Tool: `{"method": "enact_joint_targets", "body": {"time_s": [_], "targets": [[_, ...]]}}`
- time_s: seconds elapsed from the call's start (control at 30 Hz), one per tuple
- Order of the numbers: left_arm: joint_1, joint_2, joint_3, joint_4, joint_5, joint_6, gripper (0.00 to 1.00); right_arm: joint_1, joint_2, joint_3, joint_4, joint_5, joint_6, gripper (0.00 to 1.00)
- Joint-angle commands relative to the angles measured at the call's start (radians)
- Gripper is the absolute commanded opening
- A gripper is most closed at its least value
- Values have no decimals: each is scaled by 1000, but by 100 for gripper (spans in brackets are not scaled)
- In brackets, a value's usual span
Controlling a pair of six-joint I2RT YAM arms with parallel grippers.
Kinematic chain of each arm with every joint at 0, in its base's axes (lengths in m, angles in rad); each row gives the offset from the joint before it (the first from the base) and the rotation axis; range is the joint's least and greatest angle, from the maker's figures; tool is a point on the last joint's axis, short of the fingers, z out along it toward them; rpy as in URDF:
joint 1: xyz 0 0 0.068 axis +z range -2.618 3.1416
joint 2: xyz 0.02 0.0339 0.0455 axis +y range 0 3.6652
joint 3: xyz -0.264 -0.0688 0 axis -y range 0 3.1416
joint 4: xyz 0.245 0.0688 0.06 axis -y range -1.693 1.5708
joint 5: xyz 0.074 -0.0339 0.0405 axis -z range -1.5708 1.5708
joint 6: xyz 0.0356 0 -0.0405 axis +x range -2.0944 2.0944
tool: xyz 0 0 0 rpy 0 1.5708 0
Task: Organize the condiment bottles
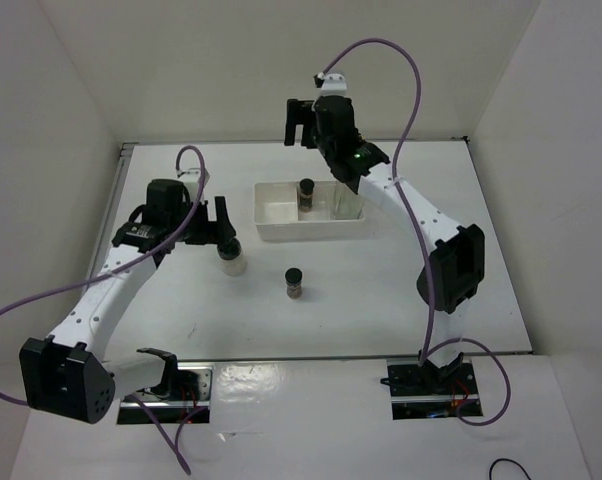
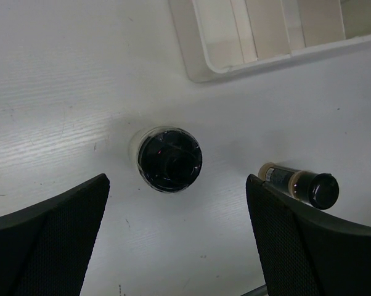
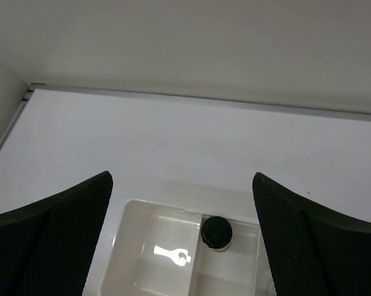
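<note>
The whitish jar's black cap [image 1: 229, 248] [image 2: 170, 160] is still ahead of my left gripper's open fingers, so my left gripper should lower them around the cap and then close.
A white tray [image 1: 276, 212] holds a small dark black-capped jar [image 1: 307, 194] in its middle compartment and a clear glass bottle [image 1: 347, 202] on the right, partly hidden by my right arm. Another small dark jar [image 1: 294, 283] stands on the table. A whitish black-capped jar [image 1: 232, 259] stands left of it. My left gripper [image 1: 219, 232] hangs open above the whitish jar [image 2: 170, 159], which lies ahead of the fingers, not between them. My right gripper [image 1: 305, 120] is raised and open over the tray's far side, holding nothing; its view shows the tray [image 3: 142, 246] and the jar's cap [image 3: 217, 232].
White walls enclose the table on the left, back and right. In the left wrist view the tray's corner [image 2: 198, 61] sits beyond the whitish jar, and the small dark jar [image 2: 299, 185] is close to the right finger. Purple cables loop above both arms.
</note>
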Motion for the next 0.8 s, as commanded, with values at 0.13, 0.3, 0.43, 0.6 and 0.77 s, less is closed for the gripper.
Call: {"method": "enact_joint_targets", "body": {"time_s": [0.13, 0.3, 0.43, 0.6, 0.77], "targets": [[-14, 10, -59, 137, -34, -105, 92, 10, -140, 43, -39, 55, -52, 98], [-23, 60, -47, 128, -54, -96, 86, 10, -227, 13, -48, 144, -52, 98], [-43, 83, -38, 128, -74, -96, 82, 10, -316, -32, -48, 217, -73, 98], [-52, 94, -38, 128, -104, -96, 79, -11, -405, -78, -59, 268, -61, 98], [-71, 113, -29, 128, -114, -87, 73, -80, -523, -186, -49, 268, 2, 98]]}}
